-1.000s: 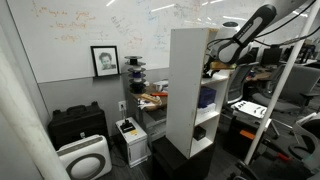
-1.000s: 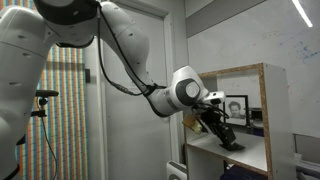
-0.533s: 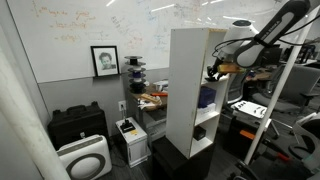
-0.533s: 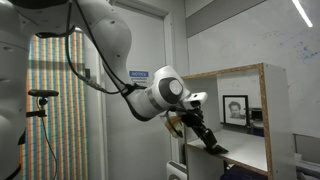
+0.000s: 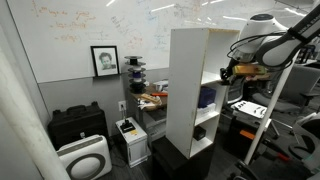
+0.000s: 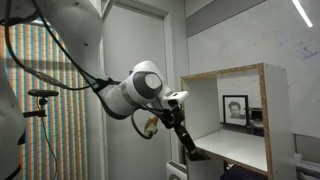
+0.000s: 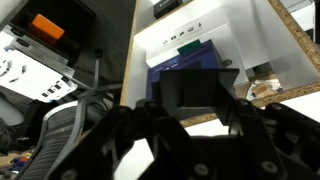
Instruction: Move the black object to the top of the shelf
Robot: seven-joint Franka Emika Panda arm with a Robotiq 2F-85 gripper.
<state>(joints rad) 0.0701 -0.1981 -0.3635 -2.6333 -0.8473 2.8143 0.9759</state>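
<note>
The shelf's flat top (image 6: 232, 70) is above and outward of my gripper. My gripper will next go up clear of the shelf's upper section, reach outward, lower the black object and then let go of it.
The shelf (image 5: 188, 92) is a tall white unit with open compartments; it also shows in an exterior view (image 6: 264, 118) and in the wrist view (image 7: 225, 38). My gripper (image 5: 228, 72) is just outside the open front of an upper compartment, below the shelf's flat top. In an exterior view the gripper (image 6: 185, 140) is shut on the black object (image 6: 196, 154) and holds it at the front edge of the compartment's board. In the wrist view the black object (image 7: 195, 95) sits between my dark fingers (image 7: 190, 125).
A framed portrait (image 5: 104, 60) leans on the whiteboard wall. A black case (image 5: 78, 124) and a white air purifier (image 5: 84, 158) stand on the floor. A cluttered desk (image 5: 152, 98) is behind the shelf. A white metal frame (image 5: 280, 90) stands beside my arm. A door (image 6: 135, 40) is behind the arm.
My arm has drawn back out of the shelf compartment with the black object in the gripper, away from the shelf's open front.
</note>
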